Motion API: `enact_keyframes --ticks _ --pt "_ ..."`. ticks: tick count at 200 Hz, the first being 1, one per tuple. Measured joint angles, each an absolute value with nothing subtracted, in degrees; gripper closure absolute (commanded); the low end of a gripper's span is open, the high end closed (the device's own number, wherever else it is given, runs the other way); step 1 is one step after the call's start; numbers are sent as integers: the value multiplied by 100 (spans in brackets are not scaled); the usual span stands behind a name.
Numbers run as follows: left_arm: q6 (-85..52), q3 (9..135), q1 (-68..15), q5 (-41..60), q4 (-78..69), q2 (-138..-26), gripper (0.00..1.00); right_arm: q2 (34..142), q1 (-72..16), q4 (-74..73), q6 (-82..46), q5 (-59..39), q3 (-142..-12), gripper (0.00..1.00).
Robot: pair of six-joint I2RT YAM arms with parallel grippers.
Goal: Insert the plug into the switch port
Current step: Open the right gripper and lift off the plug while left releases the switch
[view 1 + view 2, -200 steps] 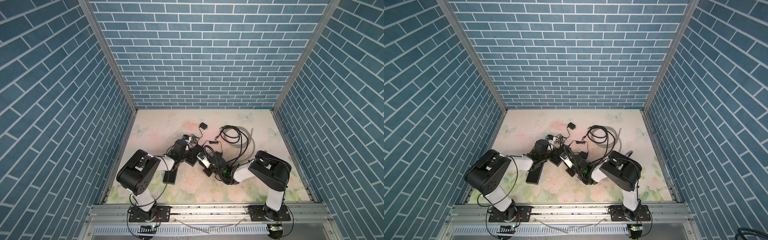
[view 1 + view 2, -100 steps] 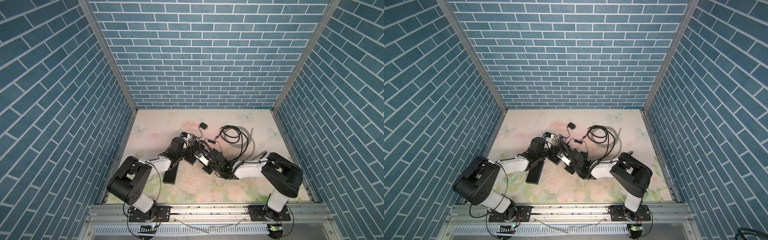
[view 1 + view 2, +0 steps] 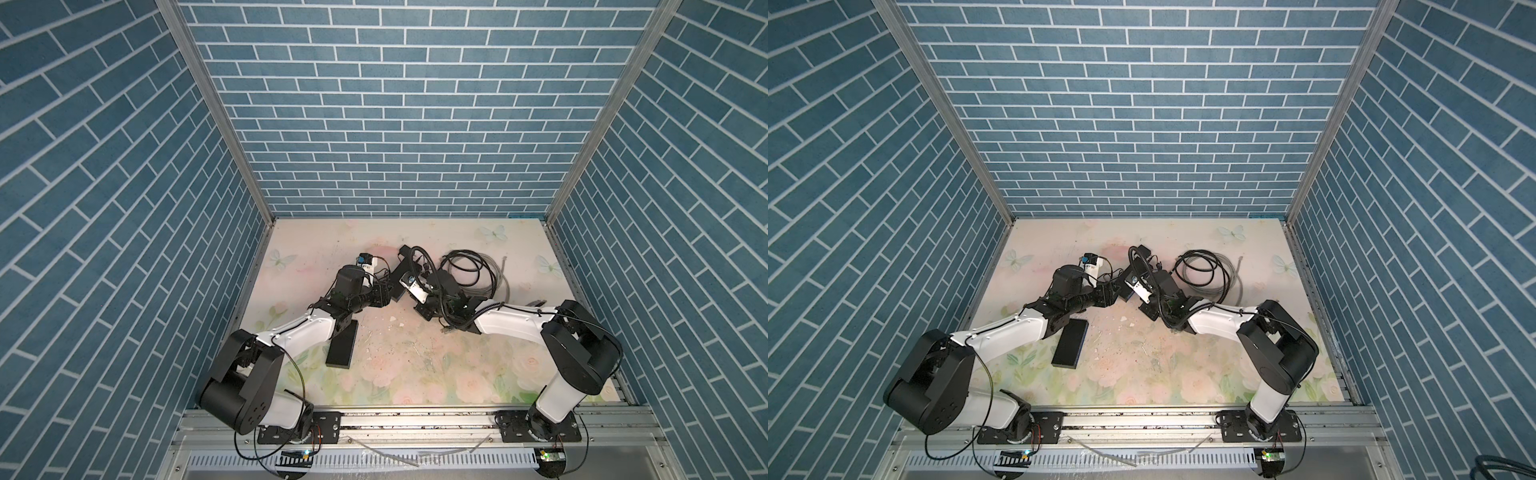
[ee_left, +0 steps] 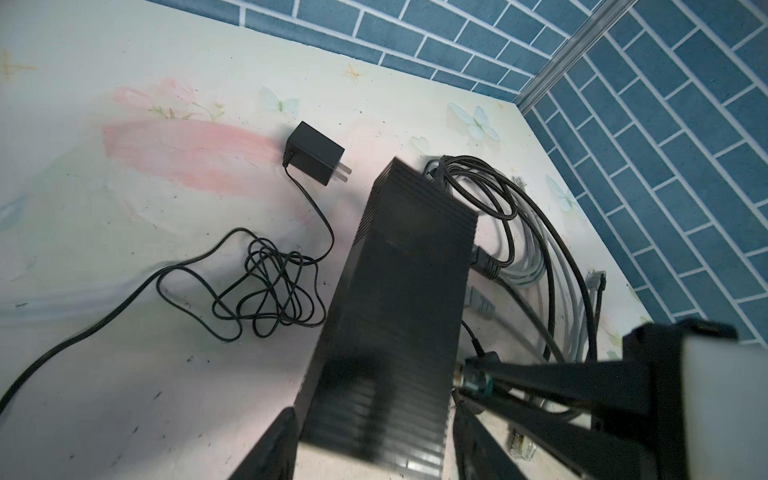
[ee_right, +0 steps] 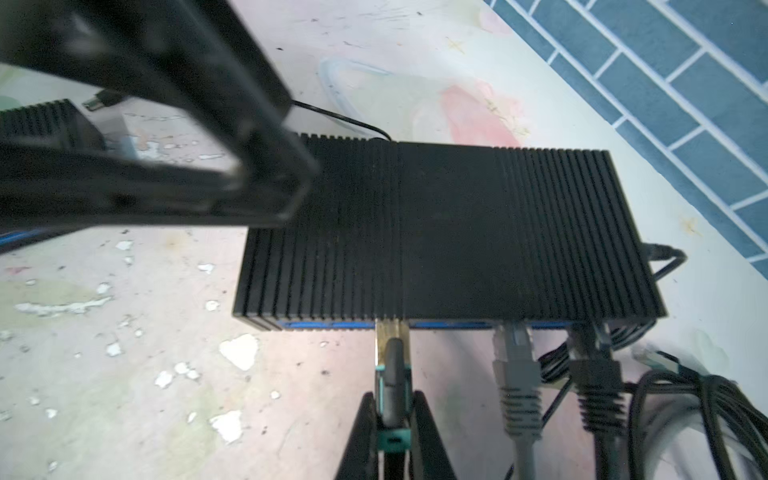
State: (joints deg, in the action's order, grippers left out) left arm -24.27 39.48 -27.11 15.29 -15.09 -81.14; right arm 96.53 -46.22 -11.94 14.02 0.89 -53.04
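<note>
My right gripper has the plug's tip at the port already, so next it should move outward and down to the tabletop (image 3: 427, 253) beside the power adapter and release the plug.
The switch (image 5: 449, 232) is a black ribbed box held up off the table, seen in both top views (image 3: 398, 284) (image 3: 1126, 291) between my two grippers. My right gripper (image 5: 392, 401) is shut on the plug (image 5: 392, 365), which has a teal boot. The plug's clear tip sits in the switch's blue port face; how deep it goes is not visible. My left gripper (image 4: 374, 415) has opened and let go of the switch's (image 4: 399, 299) near end, with a finger still close to each side. The plug (image 4: 478, 380) also shows in the left wrist view against the switch's side.
A grey plug (image 5: 515, 374) and a black plug (image 5: 594, 374) sit in neighbouring ports. Their cables coil (image 3: 473, 270) to the right. A black power adapter (image 4: 318, 153) with a tangled thin cord (image 4: 270, 291) lies behind the switch. A second black slab (image 3: 343, 345) lies beside the left arm.
Both arms have lifted their grippers. Both grippers have shifted a little toward the back wall, staying at the switch.
</note>
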Motion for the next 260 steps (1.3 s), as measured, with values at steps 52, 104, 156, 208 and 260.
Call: enact_keyframes --ticks 52,104,156,208,260 --pt "-2370 3859 -2689 1455 -1420 -7999 39 9653 -3968 -716 1544 56 -5948 100" --pt "-2375 3638 -2687 1428 -1402 -8001 39 9870 -3461 -464 1562 -117 -6866 100" --pt "-2377 3564 -2685 1444 -1448 -8049 39 10353 -3105 -480 1525 -325 -7330 100" --pt "-2429 3533 -2685 1509 -1553 -8219 40 11093 -3009 -78 1525 -449 -7940 100" --pt "-2515 3391 -2681 1573 -1732 -8230 39 11692 -2982 320 1522 -541 -8084 92"
